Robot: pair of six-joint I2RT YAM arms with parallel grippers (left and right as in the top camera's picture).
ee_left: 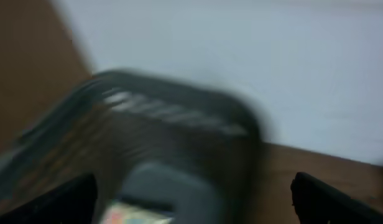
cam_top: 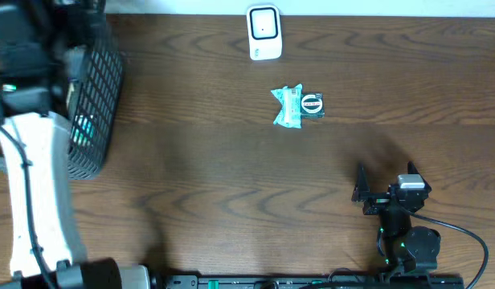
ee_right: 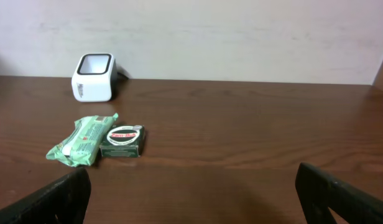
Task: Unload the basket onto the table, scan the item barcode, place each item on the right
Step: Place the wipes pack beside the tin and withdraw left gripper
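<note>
The inside of the plastic basket is below my left gripper, so next my left gripper needs to tilt its open fingers down and lower them in onto the orange snack packet.
A white barcode scanner [cam_top: 262, 33] stands at the far edge of the table, also seen in the right wrist view as the scanner [ee_right: 94, 78]. In front of it lie a green packet [cam_top: 287, 107] and a small dark green box [cam_top: 312, 105], touching side by side. My right gripper [ee_right: 196, 200] is open and empty near the table's front right, well short of the packet [ee_right: 80, 140] and the box [ee_right: 122, 142]. My left gripper [ee_left: 194, 208] is open above the black plastic basket [ee_left: 173, 118]. The left wrist view is blurred, with a colourful packet lying on the basket's grey floor below the fingers.
The plastic basket [cam_top: 96, 104] stands at the left end of the table with a teal item inside. The white left arm [cam_top: 37, 201] reaches over it. A wall lies behind the scanner. A black cable [cam_top: 464, 234] trails from the right arm's base.
</note>
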